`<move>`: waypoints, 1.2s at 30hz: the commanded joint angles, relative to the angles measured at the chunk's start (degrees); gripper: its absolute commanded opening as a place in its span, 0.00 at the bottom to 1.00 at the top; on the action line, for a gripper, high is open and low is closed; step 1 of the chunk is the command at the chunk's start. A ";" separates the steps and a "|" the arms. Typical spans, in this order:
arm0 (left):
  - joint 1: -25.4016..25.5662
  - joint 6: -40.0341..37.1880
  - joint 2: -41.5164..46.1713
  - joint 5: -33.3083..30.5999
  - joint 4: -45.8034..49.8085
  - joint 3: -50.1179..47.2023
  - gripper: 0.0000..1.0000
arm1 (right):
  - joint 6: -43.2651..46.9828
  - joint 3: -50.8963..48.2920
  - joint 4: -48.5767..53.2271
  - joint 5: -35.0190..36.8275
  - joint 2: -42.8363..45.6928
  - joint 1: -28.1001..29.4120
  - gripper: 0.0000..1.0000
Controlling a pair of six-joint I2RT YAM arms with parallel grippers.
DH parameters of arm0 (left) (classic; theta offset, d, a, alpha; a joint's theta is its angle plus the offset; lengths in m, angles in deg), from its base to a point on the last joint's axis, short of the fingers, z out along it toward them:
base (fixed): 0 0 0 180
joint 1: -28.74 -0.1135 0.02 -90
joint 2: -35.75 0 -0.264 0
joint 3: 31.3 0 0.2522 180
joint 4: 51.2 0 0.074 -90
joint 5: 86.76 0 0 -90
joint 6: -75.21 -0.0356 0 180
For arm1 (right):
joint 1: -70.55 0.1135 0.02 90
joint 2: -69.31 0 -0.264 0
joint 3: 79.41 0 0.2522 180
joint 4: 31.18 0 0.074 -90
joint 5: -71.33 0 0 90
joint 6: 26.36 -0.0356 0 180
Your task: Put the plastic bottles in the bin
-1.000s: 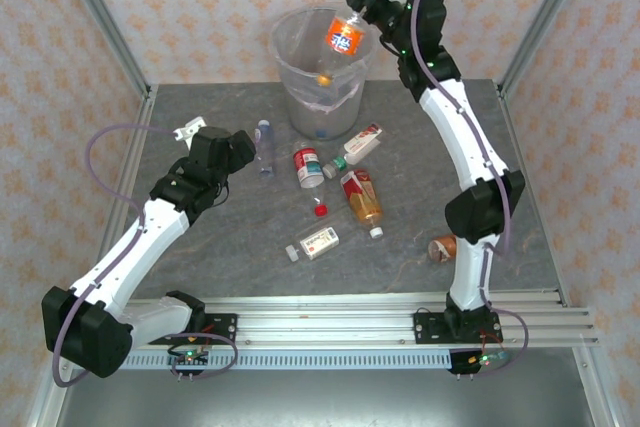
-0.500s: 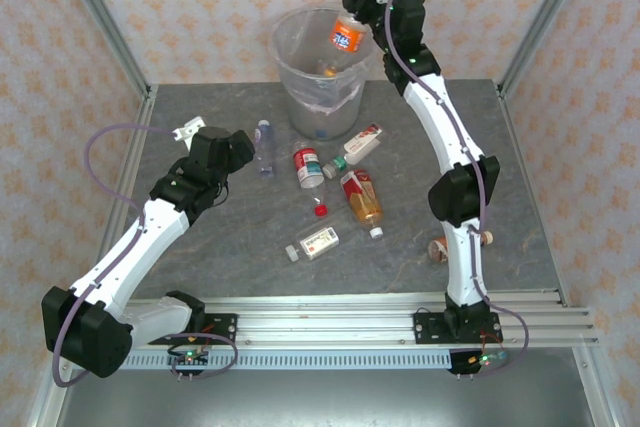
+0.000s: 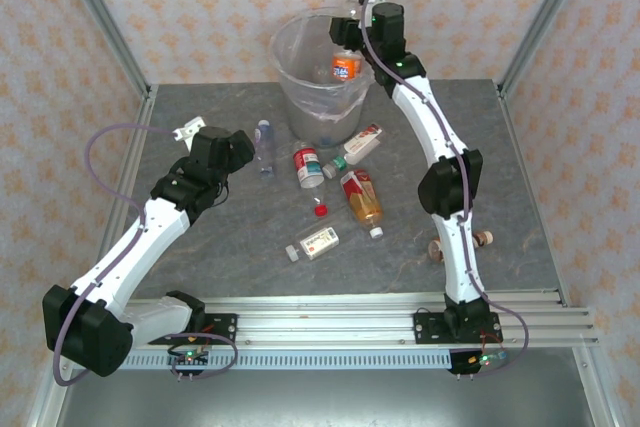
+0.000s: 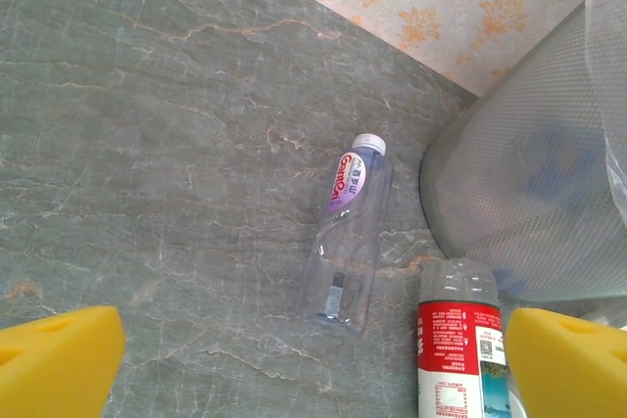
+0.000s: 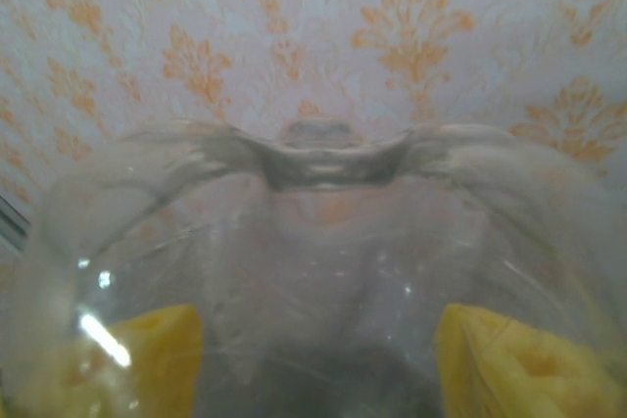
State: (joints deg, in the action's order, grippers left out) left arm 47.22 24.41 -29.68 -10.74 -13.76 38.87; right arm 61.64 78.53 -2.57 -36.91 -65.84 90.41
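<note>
The orange-labelled bottle is already hanging inside the bin's rim, so my right gripper will lower the clear bottle into the bin's opening (image 3: 322,55) and let go of it there.
My right gripper (image 3: 350,39) is shut on a clear bottle with an orange label (image 3: 346,66), which hangs over the opening of the bin (image 3: 287,47). In the right wrist view the bottle's clear base (image 5: 313,242) sits between the yellow fingers (image 5: 519,359). My left gripper (image 3: 243,152) stands open and empty low over the table. A purple-labelled clear bottle (image 4: 351,232) lies just ahead of it, with a red-labelled bottle (image 4: 460,340) to its right beside the bin's wall (image 4: 529,183). More bottles lie mid-table: one red-and-white (image 3: 362,142), one amber (image 3: 362,197), one small (image 3: 318,242).
The red-labelled bottle has a red cap (image 3: 320,210). Another bottle (image 3: 440,247) lies at the right, partly behind the right arm. Metal frame posts and patterned walls close in the back and sides of the grey table (image 3: 200,247).
The right arm has swung left and lowered the orange-labelled bottle from above the bin's right rim to over its opening. The left arm has not moved.
</note>
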 commanded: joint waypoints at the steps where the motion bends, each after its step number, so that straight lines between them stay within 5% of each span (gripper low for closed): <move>1: -0.30 0.59 -0.22 -1.61 1.16 -0.81 1.00 | 3.93 2.71 6.09 -2.87 -0.85 0.12 0.28; 26: -0.34 0.70 -3.12 0.76 1.24 0.21 1.00 | 7.03 5.08 16.45 -3.76 -5.69 1.82 0.78; 36: -0.40 0.62 -3.30 0.90 1.76 0.29 1.00 | 5.88 5.69 15.34 -5.19 -2.63 1.80 0.81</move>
State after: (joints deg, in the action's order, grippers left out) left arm 47.11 24.43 -32.94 -9.21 -13.63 38.87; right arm 68.55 82.25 13.04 -40.86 -70.89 92.07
